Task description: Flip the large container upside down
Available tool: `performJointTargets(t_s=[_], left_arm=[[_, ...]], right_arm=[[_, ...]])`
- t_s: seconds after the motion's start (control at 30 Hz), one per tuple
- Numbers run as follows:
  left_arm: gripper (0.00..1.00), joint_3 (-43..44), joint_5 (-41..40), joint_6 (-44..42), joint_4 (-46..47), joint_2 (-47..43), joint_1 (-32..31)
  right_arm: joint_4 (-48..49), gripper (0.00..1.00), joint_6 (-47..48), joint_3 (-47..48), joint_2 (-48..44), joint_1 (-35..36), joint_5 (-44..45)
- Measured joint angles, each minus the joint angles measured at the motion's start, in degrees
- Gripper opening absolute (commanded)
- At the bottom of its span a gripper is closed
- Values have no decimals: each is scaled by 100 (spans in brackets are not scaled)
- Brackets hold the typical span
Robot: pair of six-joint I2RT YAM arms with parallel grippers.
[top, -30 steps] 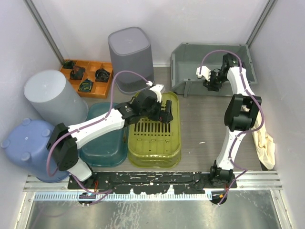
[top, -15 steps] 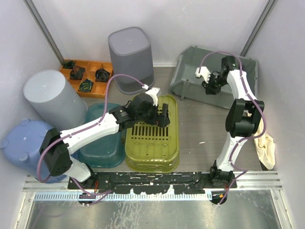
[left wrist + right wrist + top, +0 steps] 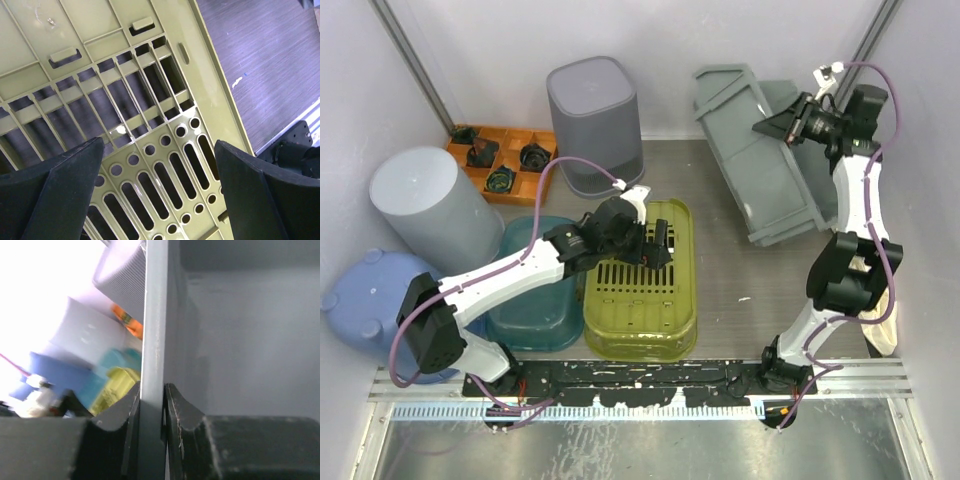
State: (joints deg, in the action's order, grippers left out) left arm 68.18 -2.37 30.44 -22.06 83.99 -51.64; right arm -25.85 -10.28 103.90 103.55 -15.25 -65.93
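Observation:
I will turn my right gripper and shift it to the right in the top view next, and I will lower the bin's rim onto the tabletop below to release it. The bin hangs tilted.
The large grey bin (image 3: 760, 170) is lifted at the back right and tilted steeply, one long side facing the camera. My right gripper (image 3: 792, 124) is shut on its rim; in the right wrist view the fingers clamp the thin grey wall (image 3: 154, 315) at the gripper (image 3: 152, 410). My left gripper (image 3: 655, 245) is open and empty, hovering over the upturned yellow-green slotted basket (image 3: 640, 290). The left wrist view shows that basket's slots (image 3: 150, 100) between the spread fingers of the left gripper (image 3: 157, 190).
A dark grey ribbed bin (image 3: 595, 105) stands at the back. An orange tray (image 3: 505, 160), a light grey bucket (image 3: 430, 200), a blue tub (image 3: 370, 305) and a teal basin (image 3: 535, 290) fill the left. A cream cloth (image 3: 875, 300) lies at the right edge.
My right arm has raised the grey bin off the table and tipped it up on its side. My left gripper has drifted slightly left over the yellow-green basket.

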Motion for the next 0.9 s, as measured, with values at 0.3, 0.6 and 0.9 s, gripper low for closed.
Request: performJointTargets(t_s=[0.3,0.6,0.9], left_arm=[[98,-13,-37,17,-157,-70,55],[98,236,-46,13,-365,149,70],[98,796,-74,-2,-911,527,109]], right_arm=[[7969,1,-7685,-1851,232,-439,-256],[9932,1,-10273,-2509,920,157,-319],[10808,1,-10806,-2590,1788,-254,874]])
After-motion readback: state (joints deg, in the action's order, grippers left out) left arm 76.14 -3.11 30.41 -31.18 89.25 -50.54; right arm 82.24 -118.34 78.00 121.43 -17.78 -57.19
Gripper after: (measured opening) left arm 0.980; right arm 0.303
